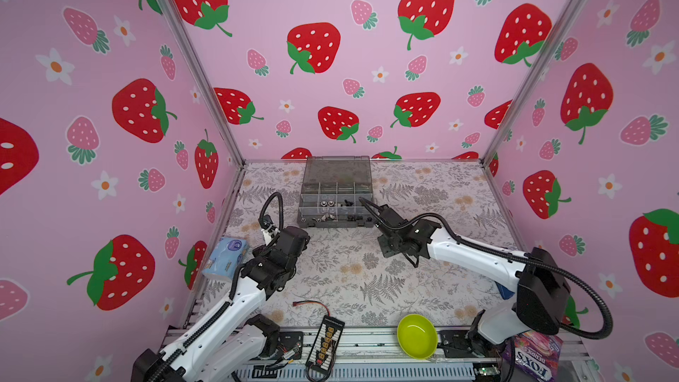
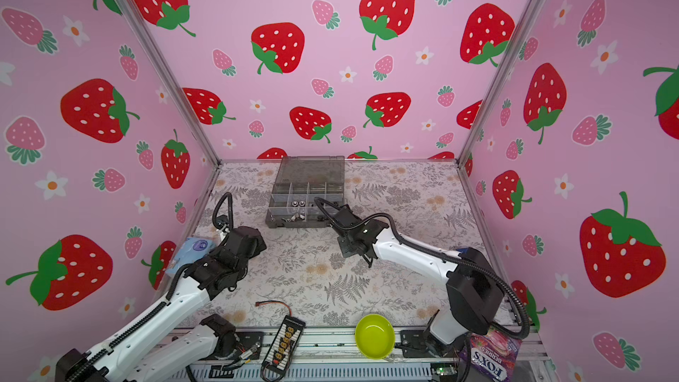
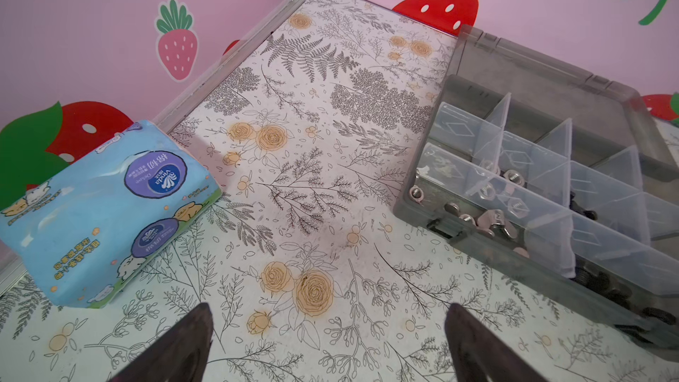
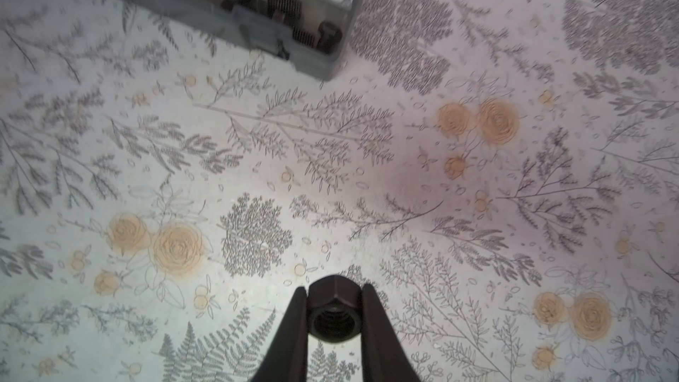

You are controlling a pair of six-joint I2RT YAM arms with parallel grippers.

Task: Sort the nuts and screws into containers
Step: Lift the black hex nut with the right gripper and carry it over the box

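Note:
My right gripper will next move outward over the container just beyond the black screws and let go of the nut there, since that container is outward of the gripper.
The smoky-grey organizer box (image 1: 336, 172) stands open at the back of the table, lid up. Its containers (image 3: 496, 130) are split by thin clear dividers. Silver nuts (image 3: 492, 220) lie in the front and middle compartments on its left side. Black screws (image 4: 290, 5) lie in the front corner compartment. My right gripper (image 4: 334, 288) is shut on a black hexagonal nut (image 4: 332, 305) and hovers over the mat just off the box's front right corner (image 1: 380, 220). My left gripper (image 3: 329, 310) is open and empty, over bare mat left of the box (image 1: 297, 240).
A blue tissue pack (image 1: 226, 257) leans at the left wall. At the front edge are a lime-green bowl (image 1: 417, 336), a black connector board (image 1: 325, 339) with a red-and-black wire, and a purple candy bag (image 1: 536, 358). Pink walls close in three sides.

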